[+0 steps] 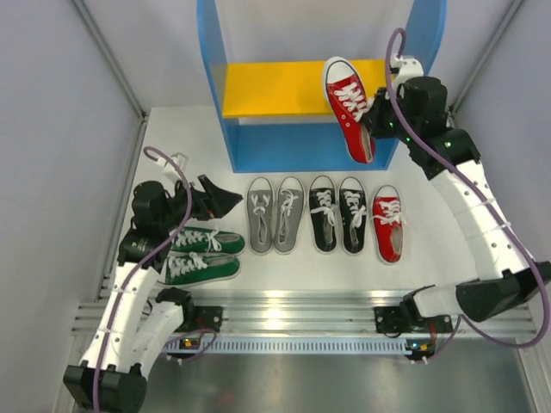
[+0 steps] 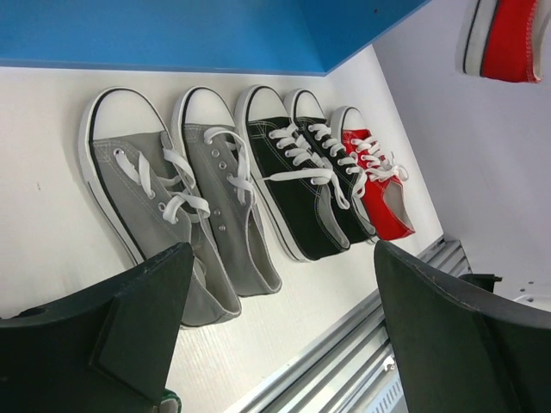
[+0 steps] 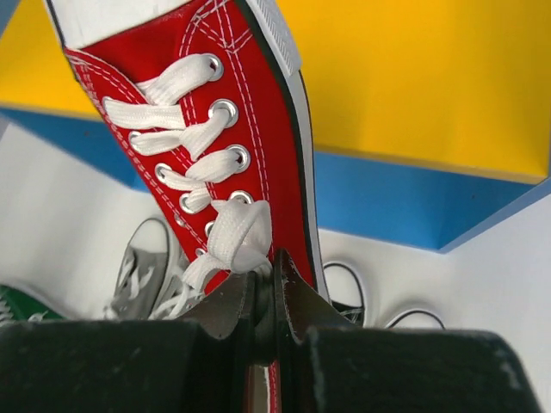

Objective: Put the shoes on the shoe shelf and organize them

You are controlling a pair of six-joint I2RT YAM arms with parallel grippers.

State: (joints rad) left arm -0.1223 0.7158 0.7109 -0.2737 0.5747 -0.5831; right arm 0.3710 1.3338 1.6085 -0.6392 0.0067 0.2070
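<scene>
My right gripper moves away from my base over the yellow board (image 1: 275,86) next, toward the nearer blue side panel, and turns the red shoe straighter.
My right gripper (image 1: 372,120) (image 3: 274,275) is shut on the side wall of a red shoe (image 1: 349,107) (image 3: 207,129), beside the laces. It holds the shoe in the air, toe toward the yellow board (image 1: 275,86) of the blue shoe shelf (image 1: 213,60). On the table in front of the shelf stand a grey pair (image 1: 275,213) (image 2: 172,198), a black pair (image 1: 337,213) (image 2: 306,185) and the other red shoe (image 1: 388,222) (image 2: 379,185). A green pair (image 1: 202,254) lies at the left. My left gripper (image 1: 215,200) (image 2: 282,249) hangs open above the green pair, holding nothing.
Grey walls close in both sides of the white table (image 1: 301,267). An aluminium rail (image 1: 293,314) runs along the near edge by the arm bases. The shelf's blue base (image 1: 301,146) stands behind the row of shoes.
</scene>
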